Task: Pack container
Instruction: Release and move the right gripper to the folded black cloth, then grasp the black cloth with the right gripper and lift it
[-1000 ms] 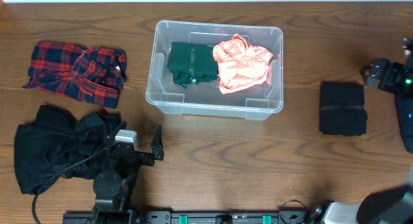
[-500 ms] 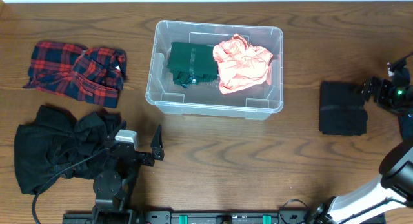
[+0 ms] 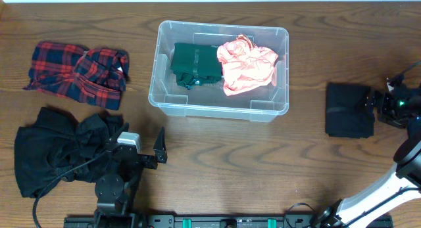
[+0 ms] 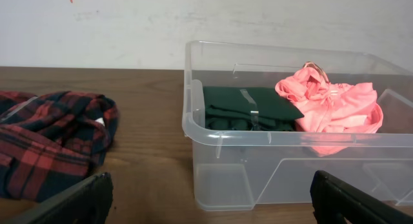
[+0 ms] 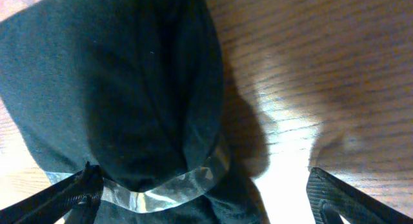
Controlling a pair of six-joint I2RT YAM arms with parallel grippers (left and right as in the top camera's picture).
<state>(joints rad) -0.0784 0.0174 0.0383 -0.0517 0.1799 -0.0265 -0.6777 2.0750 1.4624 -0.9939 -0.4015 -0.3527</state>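
The folded black garment's nearest edge (image 3: 368,112) (image 5: 205,164) already lies between my open fingers, so my right gripper will slide left in the overhead view and close on it.
The clear plastic container (image 3: 164,96) stands at the table's middle back. It holds a folded dark green garment (image 3: 195,62) and a crumpled pink garment (image 3: 247,65); both also show in the left wrist view, the container (image 4: 271,169), green (image 4: 248,104), pink (image 4: 335,111). A folded black garment (image 3: 349,110) bound with clear tape lies at the right. My right gripper (image 3: 376,104) is open at its right edge; in the right wrist view the black garment (image 5: 122,88) fills only the left part of the space between the fingers (image 5: 206,198), with bare table at the right. My left gripper (image 3: 141,144) is open and empty at the front left.
A red plaid shirt (image 3: 77,72) lies at the back left, also in the left wrist view (image 4: 48,143). A crumpled black garment (image 3: 59,149) lies at the front left beside my left arm.
My right gripper has come down and leftward from the far right edge to the right side of the folded black garment. The left arm has not moved.
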